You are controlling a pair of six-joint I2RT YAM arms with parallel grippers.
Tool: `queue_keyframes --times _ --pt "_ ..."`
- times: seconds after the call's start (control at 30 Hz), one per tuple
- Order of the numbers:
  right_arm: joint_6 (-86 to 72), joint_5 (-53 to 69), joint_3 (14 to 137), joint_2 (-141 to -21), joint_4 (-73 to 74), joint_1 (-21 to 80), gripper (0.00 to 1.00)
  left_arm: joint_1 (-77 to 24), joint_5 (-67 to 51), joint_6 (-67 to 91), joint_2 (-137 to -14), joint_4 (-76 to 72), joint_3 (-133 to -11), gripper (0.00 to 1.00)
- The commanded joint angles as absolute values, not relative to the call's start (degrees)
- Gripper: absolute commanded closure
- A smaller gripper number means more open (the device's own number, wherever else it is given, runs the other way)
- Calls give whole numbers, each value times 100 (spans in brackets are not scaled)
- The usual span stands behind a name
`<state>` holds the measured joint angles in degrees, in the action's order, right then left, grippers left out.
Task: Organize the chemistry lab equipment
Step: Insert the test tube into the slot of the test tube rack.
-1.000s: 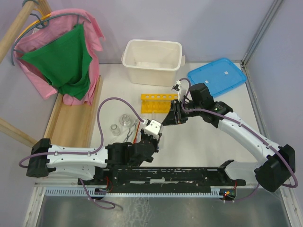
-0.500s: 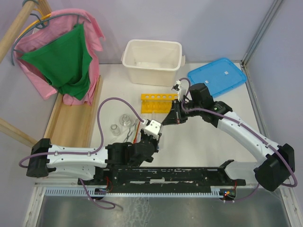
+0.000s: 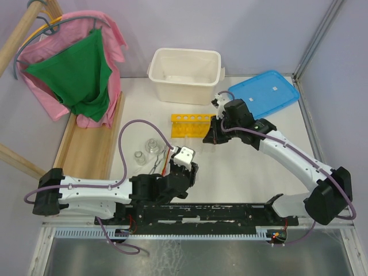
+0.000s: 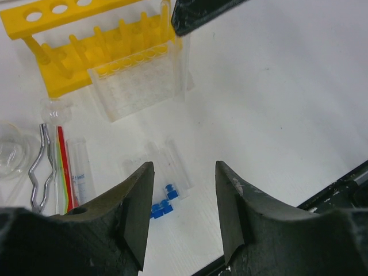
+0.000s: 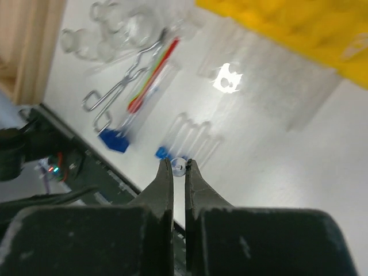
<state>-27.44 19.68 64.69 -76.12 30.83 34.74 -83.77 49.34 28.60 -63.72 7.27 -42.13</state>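
Observation:
My right gripper should next move outward over the rack's row of yellow pegs, then lower and release the clear tube (image 5: 179,167) onto an empty one in that row.
The yellow test-tube rack (image 3: 192,125) stands mid-table, with a clear ribbed holder (image 4: 141,80) leaning against its front. My right gripper (image 3: 211,137) hovers at the rack's right end. In the right wrist view it (image 5: 179,164) is shut on a small clear tube (image 5: 179,167), seen end-on between the tips. More blue-capped tubes (image 4: 164,198) lie on the table under my left gripper (image 4: 184,172), which is open with nothing between its fingers. Metal tongs (image 4: 40,167), a thin red rod (image 4: 62,167) and glass flasks (image 3: 151,146) lie left of it.
A large white tub (image 3: 185,75) sits behind the rack and a flat blue lid (image 3: 263,93) at the back right. Pink and green cloth (image 3: 75,75) hangs over a wooden trough (image 3: 92,144) on the left. A black rail (image 3: 195,215) runs along the near edge.
My left gripper has opened and stays over the lying tubes. My right gripper has closed on a small clear tube and moved down and back toward the rack's right end.

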Motion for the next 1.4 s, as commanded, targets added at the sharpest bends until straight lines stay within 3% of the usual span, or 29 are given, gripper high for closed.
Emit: queue_keyframes --times 0.0,0.2,0.43,1.37 --pt "-2321 95 6717 -7673 2719 3474 99 -8261 5036 3764 -6403 1109 -4171 47" --pt "-1881 -839 6495 -7802 1712 3480 99 -7515 4459 4100 -6330 1427 -4173 49" --pt "-1466 -1097 6731 -8313 1207 3483 98 -6531 3541 4084 -6296 1260 -4032 52" --pt "-1257 -1208 7230 -9435 987 3482 99 -6083 3125 3675 -6698 914 -4091 53"
